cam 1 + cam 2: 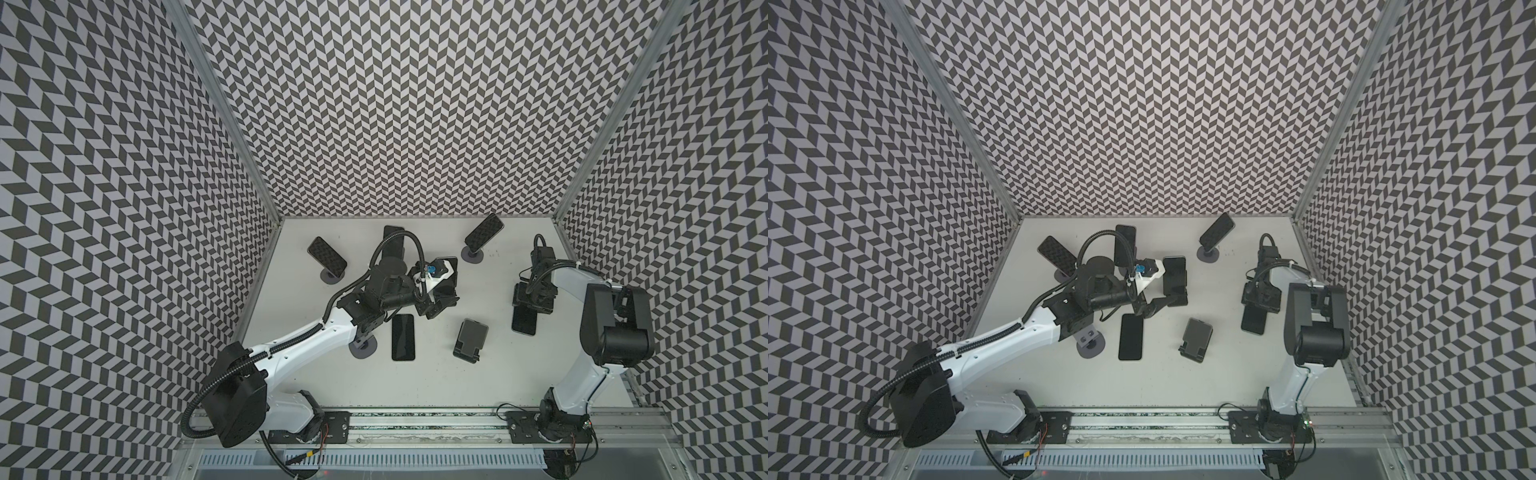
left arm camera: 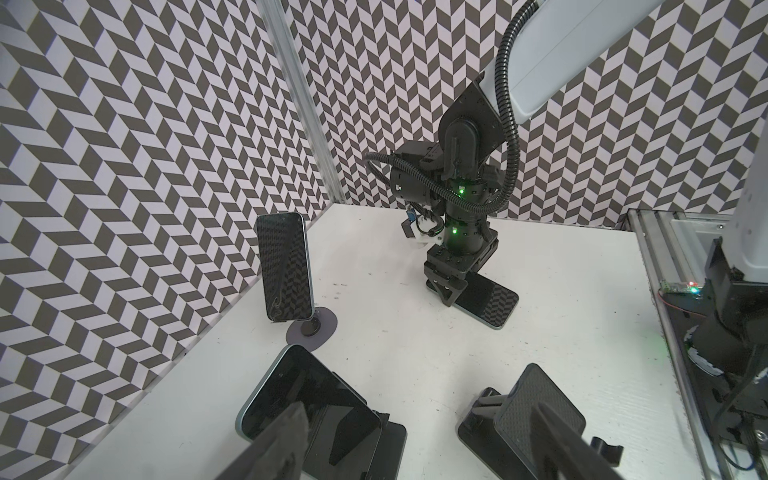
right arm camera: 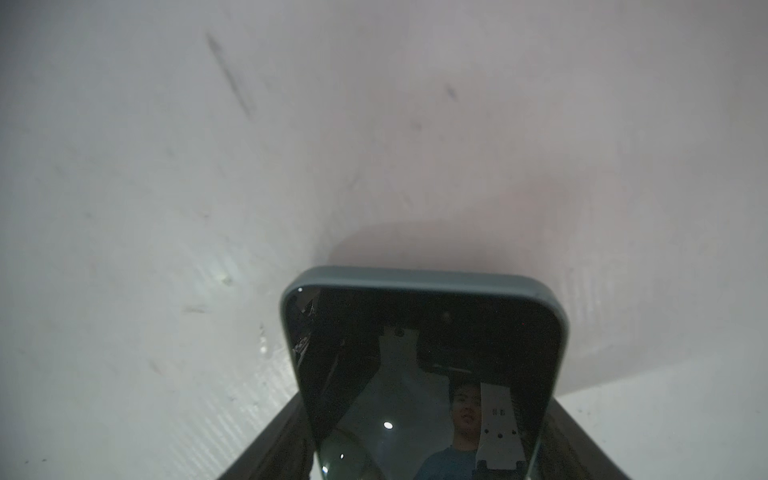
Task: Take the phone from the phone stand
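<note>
My right gripper slides sideways over bare tabletop next, a little farther from the empty folding stand, and releases the second phone, since the phone's loose end rests there.
A dark phone (image 1: 451, 272) leans on a black folding phone stand (image 1: 1177, 300) mid-table. My left gripper (image 1: 436, 305) hovers just in front of it, open. In the left wrist view one finger (image 2: 286, 436) overlaps this phone (image 2: 307, 395), the other overlaps an empty folding stand (image 2: 528, 411); nothing is gripped. At the right, my right gripper (image 1: 530, 305) is shut on a second dark phone (image 1: 524, 322) whose free end rests on the table. In the right wrist view that phone (image 3: 424, 332) fills the space between the fingers (image 3: 286, 432).
Phones stand on round-base stands at back left (image 1: 327, 257), back middle (image 1: 394, 241) and back right (image 1: 484, 235). Another phone (image 1: 403, 337) lies flat near the middle. An empty round-base stand (image 1: 363, 347) sits under my left arm. The empty folding stand (image 1: 471, 338) is front centre.
</note>
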